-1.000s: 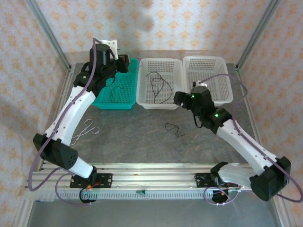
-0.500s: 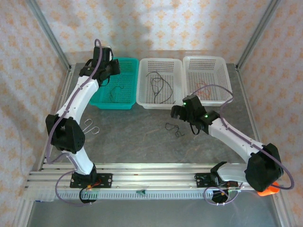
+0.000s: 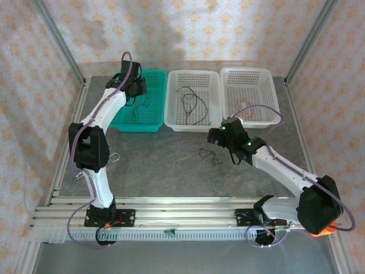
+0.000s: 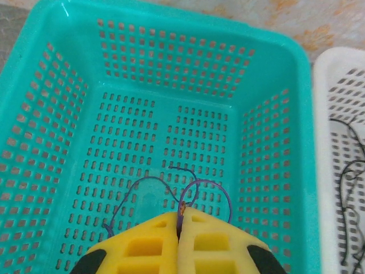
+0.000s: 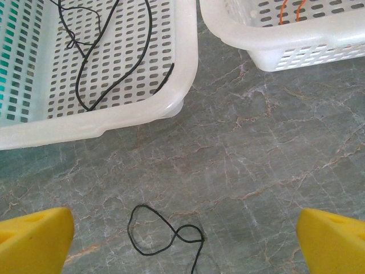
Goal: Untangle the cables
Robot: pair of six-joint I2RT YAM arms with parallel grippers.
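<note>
The cable's loops already hang inside the basket's rim, so my left gripper will next move down toward the teal basket's bottom below it and let go of the purple cable (image 4: 208, 185).
My left gripper (image 3: 138, 87) hangs over the teal basket (image 3: 137, 127), and its yellow pads are shut on a thin purple cable (image 4: 208, 185). That cable loops out in front of the left gripper (image 4: 182, 212) above the teal basket's (image 4: 171, 14) floor. A short black cable (image 3: 209, 155) lies in a loose loop on the grey table. My right gripper (image 3: 215, 135) hovers open just above that black cable (image 5: 151, 231), with the yellow fingertips (image 5: 34, 240) wide apart and nothing between them. A black cable (image 3: 191, 103) lies in the middle white basket.
The middle white basket (image 5: 182, 68) and the right white basket (image 5: 296, 45) stand just beyond the right gripper (image 5: 183, 242). An orange cable (image 3: 242, 105) lies in the right basket (image 3: 268, 120). A silvery wire (image 3: 113, 154) lies by the left arm. Metal frame posts rise at the table's corners.
The left arm has folded in and brought its gripper lower over the teal basket. The right gripper has opened wider and moved nearer to the black cable on the table.
</note>
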